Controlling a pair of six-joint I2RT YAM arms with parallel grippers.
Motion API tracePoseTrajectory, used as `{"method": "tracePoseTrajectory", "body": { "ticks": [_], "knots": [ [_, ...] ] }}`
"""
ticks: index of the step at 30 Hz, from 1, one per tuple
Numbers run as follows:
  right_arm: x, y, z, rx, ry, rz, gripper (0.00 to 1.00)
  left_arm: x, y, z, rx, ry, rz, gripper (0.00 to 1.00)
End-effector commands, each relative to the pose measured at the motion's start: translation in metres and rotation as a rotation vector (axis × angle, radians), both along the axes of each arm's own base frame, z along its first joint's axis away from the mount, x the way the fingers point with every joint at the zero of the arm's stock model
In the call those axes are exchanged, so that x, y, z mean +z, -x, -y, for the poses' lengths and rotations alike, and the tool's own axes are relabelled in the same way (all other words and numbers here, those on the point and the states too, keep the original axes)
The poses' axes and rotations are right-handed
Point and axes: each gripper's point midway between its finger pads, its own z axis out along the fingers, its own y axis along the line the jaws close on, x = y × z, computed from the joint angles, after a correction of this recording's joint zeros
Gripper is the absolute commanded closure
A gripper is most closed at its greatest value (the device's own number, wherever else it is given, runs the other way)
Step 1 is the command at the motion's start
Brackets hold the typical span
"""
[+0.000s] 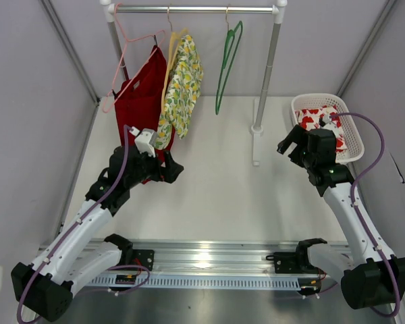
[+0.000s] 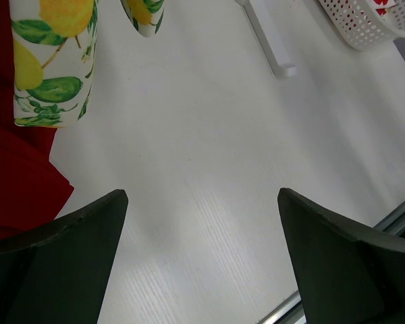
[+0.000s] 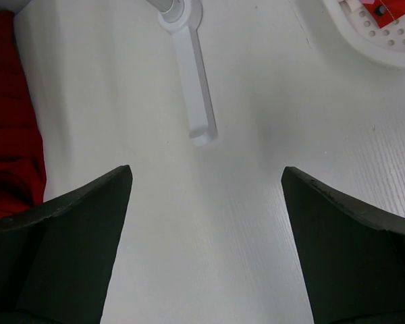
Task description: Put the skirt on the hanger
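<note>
Next, my right gripper swings to the right in the top view and down into the basket (image 1: 298,106), since the skirt's near end (image 1: 339,143) lies below it on that side.
The skirt (image 1: 319,121), white with red flowers, lies folded in the white basket (image 1: 298,106) at the back right; a corner of it shows in the right wrist view (image 3: 385,15). The green hanger (image 1: 227,62) hangs empty on the rail (image 1: 196,9). My right gripper (image 1: 290,145) is open and empty, just left of the basket above the table; its jaws stand wide apart in the right wrist view (image 3: 206,196). My left gripper (image 1: 170,169) is open and empty, next to the hanging red garment; it also shows in the left wrist view (image 2: 202,209).
A plain red garment (image 1: 140,101) on a pink hanger (image 1: 125,54) and a lemon-print garment (image 1: 181,84) on a yellow hanger hang at the rail's left. The rack's post (image 1: 264,81) and foot (image 1: 256,145) stand between the hanger and basket.
</note>
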Motion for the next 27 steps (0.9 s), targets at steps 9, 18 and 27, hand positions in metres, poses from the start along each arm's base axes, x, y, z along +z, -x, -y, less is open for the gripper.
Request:
{"method": "tracePoseTrajectory", "body": {
  "ticks": [9,18,27],
  "knots": [
    [0.032,-0.013,0.015,-0.044,0.046,0.043,0.01,0.026,-0.003,0.006,-0.024,0.044,0.05,0.01],
    [0.034,-0.095,0.099,-0.213,-0.035,-0.085,0.14,0.023,-0.002,0.005,-0.024,0.036,0.03,0.01],
    [-0.062,-0.123,0.181,-0.462,-0.003,-0.337,0.15,0.021,-0.001,0.008,-0.036,0.037,0.014,0.01]
  ]
}}
